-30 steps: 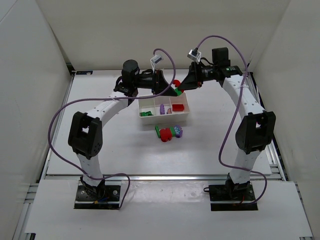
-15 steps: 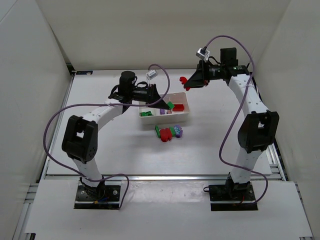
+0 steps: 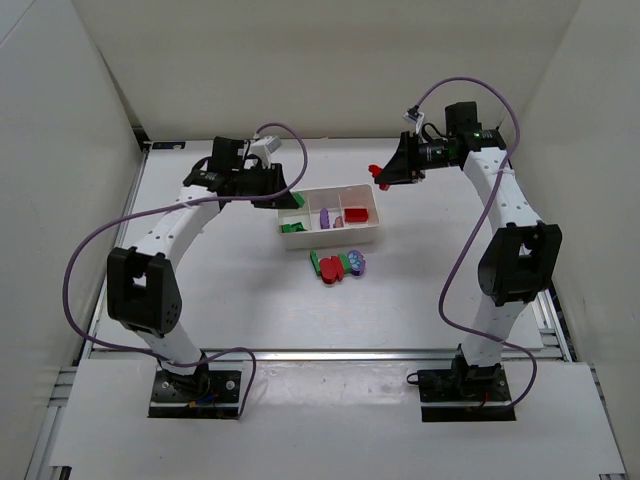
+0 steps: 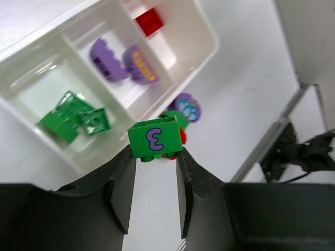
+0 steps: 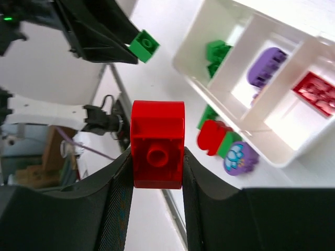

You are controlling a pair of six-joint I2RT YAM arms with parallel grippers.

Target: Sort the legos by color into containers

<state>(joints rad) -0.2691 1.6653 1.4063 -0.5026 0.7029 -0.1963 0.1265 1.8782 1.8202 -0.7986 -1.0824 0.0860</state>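
My left gripper moves down toward the empty far end of the green bricks' compartment (image 3: 291, 213) (image 4: 34, 86) below next and releases the brick among its own color.
My left gripper (image 3: 293, 199) is shut on a green brick (image 4: 155, 138) marked with a purple "3" and holds it above the left end of the white tray (image 3: 366, 236). My right gripper (image 3: 381, 172) is shut on a red brick (image 5: 157, 144), held in the air behind the tray's right end. The tray's left compartment holds green bricks (image 4: 78, 117), the middle one purple bricks (image 4: 123, 60), and the right one a red brick (image 3: 357, 213). A stack of green, red and purple bricks (image 3: 337, 265) lies on the table in front of the tray.
White walls close in the table on the left, back and right. A purple cable loops beside each arm. In the right wrist view the left gripper's green brick (image 5: 144, 46) shows up and left of the tray (image 5: 193, 68).
The two grippers were close together over the tray's back edge. They have drawn apart: the left moved left with the green brick, the right moved right with the red brick.
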